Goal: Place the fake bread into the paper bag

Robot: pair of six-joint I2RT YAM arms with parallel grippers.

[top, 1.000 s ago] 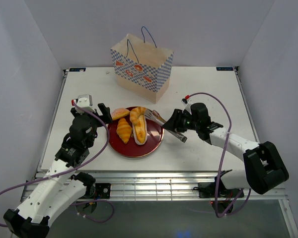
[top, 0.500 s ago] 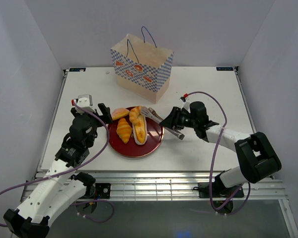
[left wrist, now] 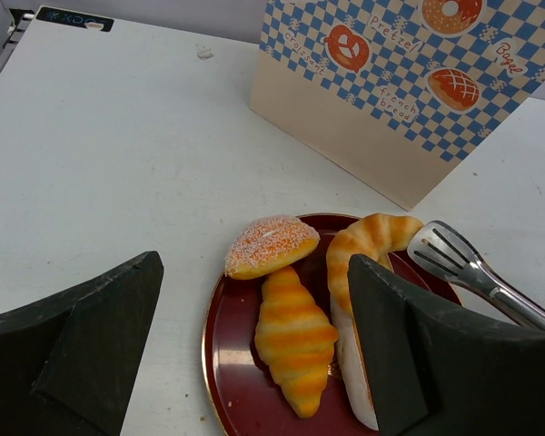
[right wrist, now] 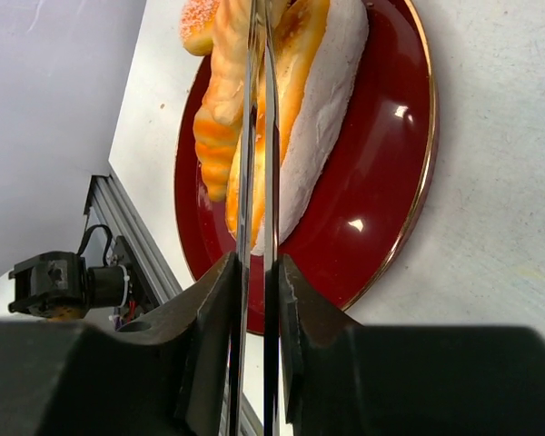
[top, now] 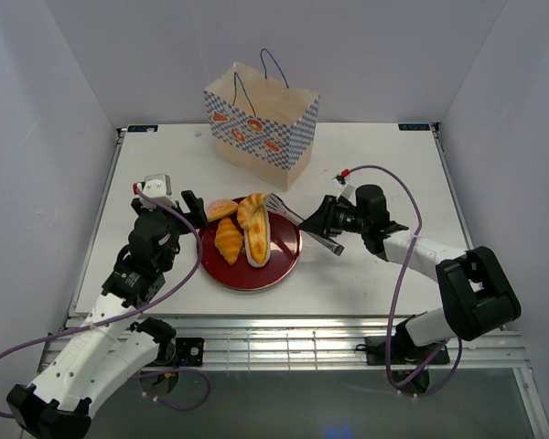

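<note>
The bag's open top (top: pixel 267 99) is outward of my right gripper. I will lift my right gripper past the bag's tall paper sides and outward, and let go of the curved croissant inside.
Fake bread lies on a dark red plate (top: pixel 282 262): a sugared orange bun (top: pixel 221 209), a small croissant (top: pixel 228 240), and a cream-topped loaf (top: pixel 259 245) with a curved croissant (top: pixel 252 212) on it. The checkered paper bag (top: pixel 261 128) stands upright behind the plate. My right gripper (top: pixel 328 224) is shut on metal tongs (top: pixel 293 216), whose head is at the curved croissant's far end. In the right wrist view the tongs (right wrist: pixel 257 136) point over the loaf (right wrist: pixel 322 100). My left gripper (top: pixel 190 208) is open and empty at the plate's left edge, framing the bun (left wrist: pixel 271 245) and croissant (left wrist: pixel 295 336).
White walls enclose the table on the left, right and back. The bag (left wrist: pixel 391 82) stands close behind the plate (left wrist: pixel 227 363). The table's metal front rail (top: pixel 274 329) runs along the near edge by the arm bases.
My right gripper has carried the tongs a little left and farther back, so their head now sits by the curved croissant. The left arm and the bread have not moved.
</note>
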